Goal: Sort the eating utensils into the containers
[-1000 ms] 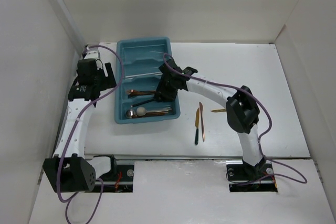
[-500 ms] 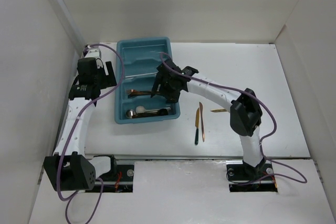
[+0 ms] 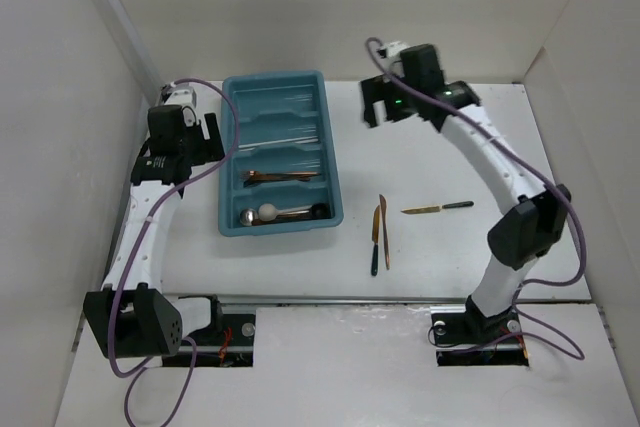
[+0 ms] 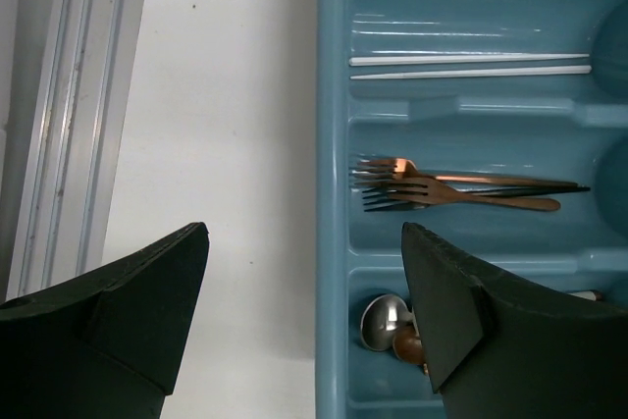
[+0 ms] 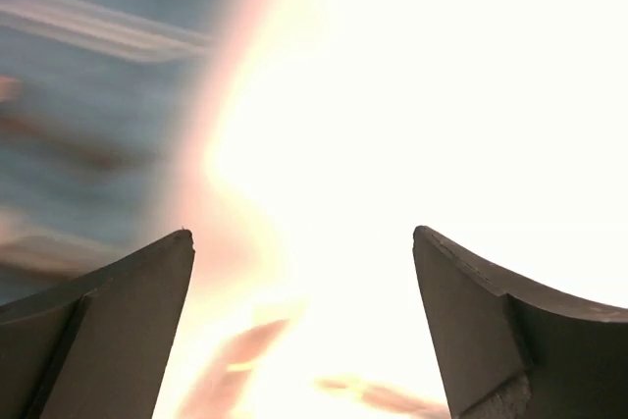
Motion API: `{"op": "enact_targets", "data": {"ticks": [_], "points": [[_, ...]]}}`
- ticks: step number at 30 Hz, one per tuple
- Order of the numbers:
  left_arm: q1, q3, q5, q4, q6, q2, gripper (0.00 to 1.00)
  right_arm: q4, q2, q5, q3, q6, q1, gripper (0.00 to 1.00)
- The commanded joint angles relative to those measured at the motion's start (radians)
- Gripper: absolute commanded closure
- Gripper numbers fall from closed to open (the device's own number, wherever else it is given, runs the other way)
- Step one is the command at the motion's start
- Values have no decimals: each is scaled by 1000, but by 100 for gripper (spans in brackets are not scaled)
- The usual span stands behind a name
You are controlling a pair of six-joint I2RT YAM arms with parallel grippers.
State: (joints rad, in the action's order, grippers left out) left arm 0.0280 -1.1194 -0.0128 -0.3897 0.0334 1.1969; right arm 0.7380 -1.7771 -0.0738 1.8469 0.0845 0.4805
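The gold knife lies back and to the right in the top view, so I will bring my right gripper there next and down onto its black handle.
The teal tray (image 3: 231,162) lies left of centre. Its compartments hold white sticks (image 3: 285,119), copper and black forks (image 3: 281,176) and spoons (image 3: 272,213). Three knives lie on the table right of it: two side by side (image 3: 379,233) and a gold one with a black handle (image 3: 437,208). My left gripper (image 3: 212,139) is open and empty over the tray's left rim (image 4: 332,193); the left wrist view shows the sticks (image 4: 471,64), forks (image 4: 461,188) and spoons (image 4: 386,322). My right gripper (image 3: 378,107) is open and empty, raised beyond the tray's far right corner; its wrist view is blurred and overexposed.
White walls enclose the table on the left, back and right. A metal rail (image 4: 59,95) runs along the table's left edge. Purple cables hang from both arms.
My right arm has swung from over the tray's fork compartment up and away to the far right, empty. The gold knife with the black handle is now uncovered. My left gripper barely moved.
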Motion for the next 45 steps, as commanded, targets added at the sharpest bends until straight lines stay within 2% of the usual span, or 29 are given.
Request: {"op": "enact_targets", "data": {"ticks": [1,2,3,4,5,6,8,9,13,15,18,23,30,32,33,35,38,39,45], "points": [[4,-43,-30,14,5,-20,23,-59,77,166,-158,-607,-141,3],[4,-54,-30,3,5,-20,23,-99,141,166,-235,-790,-161,3],[-6,-54,-30,3,5,-20,23,-109,169,146,-305,-881,-178,3],[-7,-54,-30,3,5,-20,23,-24,188,119,-412,-969,-187,3],[-7,-63,-30,3,-7,-20,23,51,188,118,-451,-1077,-187,3],[-7,-63,-17,3,-7,-20,23,133,188,118,-481,-1103,-187,3],[-7,-63,-16,3,-21,-20,23,255,162,91,-572,-1103,-206,6],[-7,-74,-16,3,-21,-20,23,241,179,91,-609,-1103,-206,6],[-7,-95,-16,3,-21,0,23,16,246,112,-707,-1079,-264,5],[-7,-95,-26,3,-21,0,23,-61,246,129,-719,-1089,-318,5],[-7,-95,-35,3,-30,9,23,-61,151,152,-719,-1146,-358,5],[-7,-73,-13,3,-52,0,22,-58,-42,91,-666,-1117,-358,7],[-7,-54,37,12,-70,-31,22,-66,1,98,-739,-1144,-358,12],[-7,-45,48,12,-79,-31,22,-66,1,98,-764,-1154,-358,24],[-7,-45,48,23,-79,-40,22,-75,1,88,-764,-1154,-358,48],[-7,-34,68,32,-89,-40,22,-57,-8,69,-755,-1154,-358,64],[-7,-34,79,32,-108,-40,22,49,-70,-24,-694,-1219,-358,94],[-7,-34,88,41,-109,-49,22,49,-79,-46,-684,-1220,-347,100],[-7,-25,117,41,-136,-59,20,17,-76,-23,-638,-1119,-322,100]]}}
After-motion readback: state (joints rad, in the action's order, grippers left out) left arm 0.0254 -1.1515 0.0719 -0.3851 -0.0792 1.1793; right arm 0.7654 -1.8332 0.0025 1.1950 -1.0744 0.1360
